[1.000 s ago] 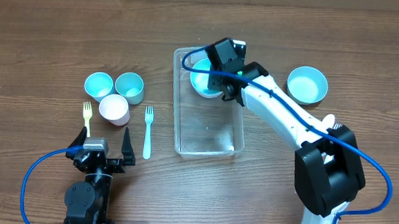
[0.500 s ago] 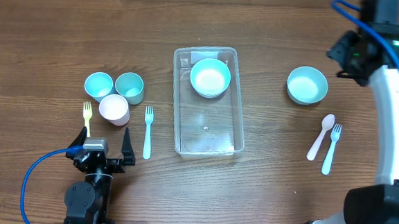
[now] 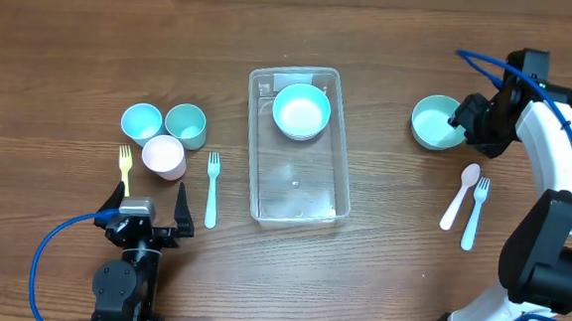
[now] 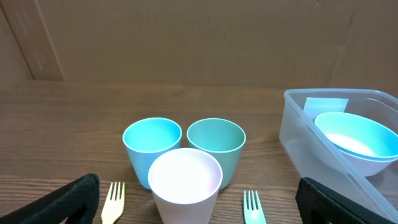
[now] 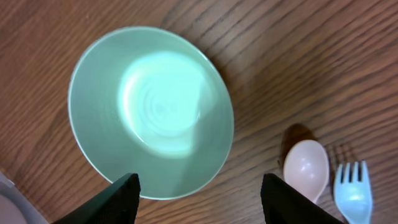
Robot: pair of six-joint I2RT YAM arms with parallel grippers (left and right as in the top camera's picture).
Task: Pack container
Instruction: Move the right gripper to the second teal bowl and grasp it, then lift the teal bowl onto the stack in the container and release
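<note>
My right gripper is above the second light-blue bowl's rim by the pink spoon [image 5: 220,170], and that rim of the bowl shows between its open fingers. It should lower onto that rim next.
The clear rectangular container [image 3: 300,171] lies mid-table with one light-blue bowl [image 3: 301,111] in its far end; both show in the left wrist view, the container [image 4: 298,134] and the bowl [image 4: 354,140]. A second light-blue bowl [image 3: 435,123] sits on the table at the right. My right gripper [image 3: 465,124] hovers at that bowl's right edge, open and empty; in the right wrist view the bowl [image 5: 151,111] lies just ahead of the fingers [image 5: 199,199]. My left gripper [image 3: 149,222] is open and empty at the near left edge, in front of three cups.
Three cups stand at the left: blue [image 3: 140,123], teal [image 3: 186,124], white [image 3: 163,157]. A yellow fork [image 3: 124,169] and a blue fork [image 3: 212,188] flank them. A pink spoon [image 3: 459,196] and a blue fork [image 3: 475,212] lie at the right.
The right arm left the container after setting a bowl in it, swung out to the far right, then came down over the second bowl. The left arm has not moved.
</note>
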